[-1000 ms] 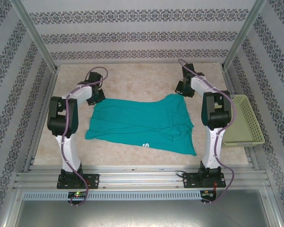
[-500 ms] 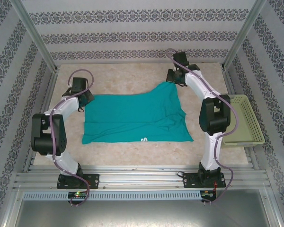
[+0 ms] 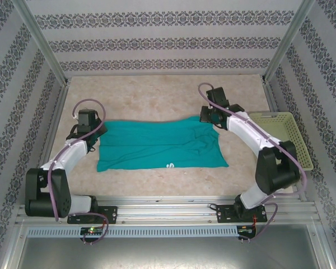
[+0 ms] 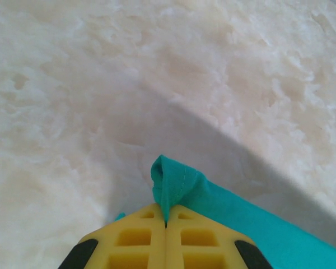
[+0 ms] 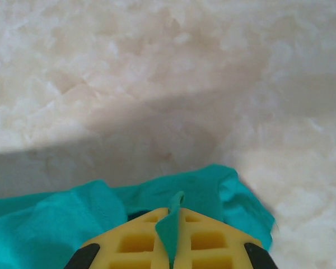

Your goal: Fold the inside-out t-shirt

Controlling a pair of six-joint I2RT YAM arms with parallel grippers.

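I will next pull the pinched corner back over the middle of the shirt's short side (image 3: 101,145) with my left gripper and release it, making the already folded shirt narrower.
The teal-green inside-out t-shirt (image 3: 159,144) lies already folded into a long strip across the middle of the table, its small white neck tag (image 3: 170,165) at the near hem. My left gripper (image 3: 95,126) is shut on the shirt's far left corner; in the left wrist view a stitched teal fold (image 4: 173,188) sticks up between the closed yellow fingers (image 4: 140,241). My right gripper (image 3: 211,119) is shut on the far right corner, and in the right wrist view a strip of the t-shirt (image 5: 173,224) is pinched between its yellow fingers (image 5: 210,241) low over the table.
A pale yellow-green basket (image 3: 280,140) stands at the table's right edge, close behind the right arm's elbow. Patterned walls and metal posts close in the table on three sides. Bare beige tabletop (image 3: 151,95) stretches behind the shirt.
Both grippers have pulled the far edge of the shirt nearer, the left one also leftward. The shirt has flattened and its far edge is straighter.
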